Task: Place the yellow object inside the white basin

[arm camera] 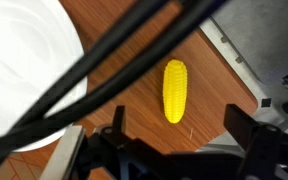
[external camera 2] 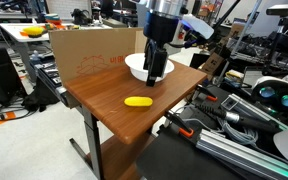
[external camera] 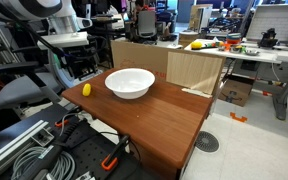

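The piece is below and just ahead of the gap between my fingers. I will lower my gripper toward the yellow object (external camera 2: 139,101) (arm camera: 174,92) until its fingers are around the sides.
The yellow object (arm camera: 174,90) is a small corn-cob-shaped piece lying flat on the wooden table (external camera 2: 104,95); it shows in both exterior views (external camera: 85,89) (external camera 2: 136,101). The white basin (external camera: 130,82) (external camera 2: 136,66) stands upright and empty on the table, a short way from the yellow object; its rim fills the left of the wrist view (arm camera: 24,70). My gripper (arm camera: 179,135) (external camera 2: 156,72) is open and empty, hanging above the table between basin and yellow object. The yellow object's near end lies just ahead of the gap between the fingers. The gripper is not clear in the exterior view where the arm stands at the upper left.
A cardboard box (external camera: 164,62) (external camera 2: 84,50) stands against the table's back edge. A larger yellow thing (external camera: 197,44) (external camera 2: 32,31) lies on a cluttered desk behind. Cables and equipment (external camera: 34,150) lie beside the table. The table edge (arm camera: 234,70) runs close to the yellow object.
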